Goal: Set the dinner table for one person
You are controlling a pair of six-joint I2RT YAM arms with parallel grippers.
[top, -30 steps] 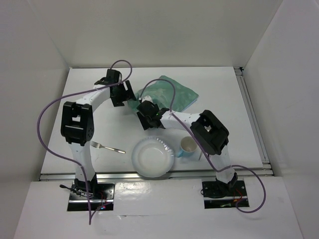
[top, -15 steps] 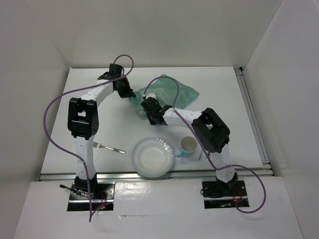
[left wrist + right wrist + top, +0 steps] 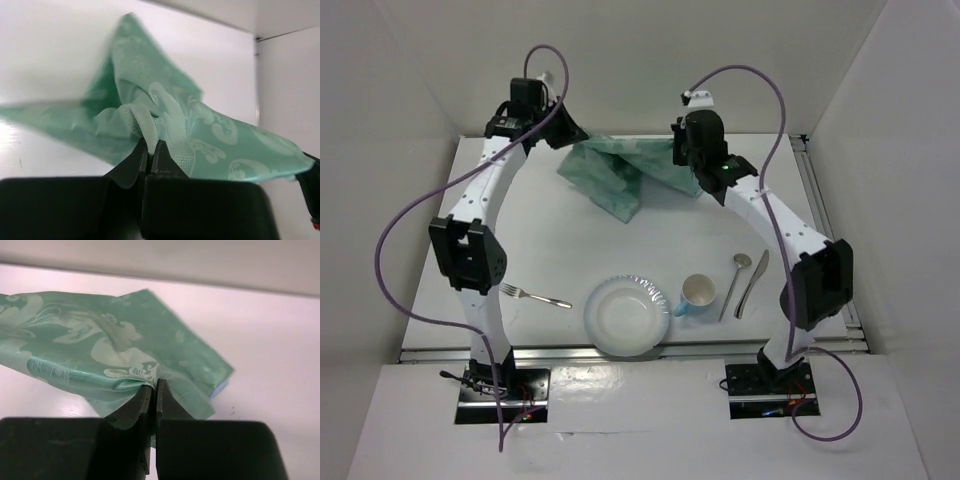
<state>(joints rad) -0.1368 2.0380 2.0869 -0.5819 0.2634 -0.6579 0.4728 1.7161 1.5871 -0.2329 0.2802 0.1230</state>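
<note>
My left gripper rises to open the drooping mat next, then brings it back and down, releasing over the bare tabletop below it toward the plate.
The shiny green patterned cloth mat (image 3: 612,175) hangs lifted over the back of the white dinner table (image 3: 540,235), stretched between both grippers with its lower fold drooping toward the tabletop. My left gripper (image 3: 570,136) is shut on the mat's left edge, and the left wrist view shows the cloth (image 3: 200,125) pinched between the gripper's (image 3: 150,145) tips. My right gripper (image 3: 678,160) is shut on the mat's right edge; in the right wrist view the fabric (image 3: 100,350) bunches at this gripper's (image 3: 152,385) tips.
Along the near edge lie a fork (image 3: 536,296), a white paper plate (image 3: 627,316), a blue mug with a handle (image 3: 697,295), a spoon (image 3: 735,282) and a knife (image 3: 754,283). A metal rail (image 3: 830,240) runs down the table's right side. White walls enclose the back and sides.
Both grippers closed on the mat and rose toward the back, spreading apart and lifting it off the table. The right arm swung away, uncovering the spoon and knife.
</note>
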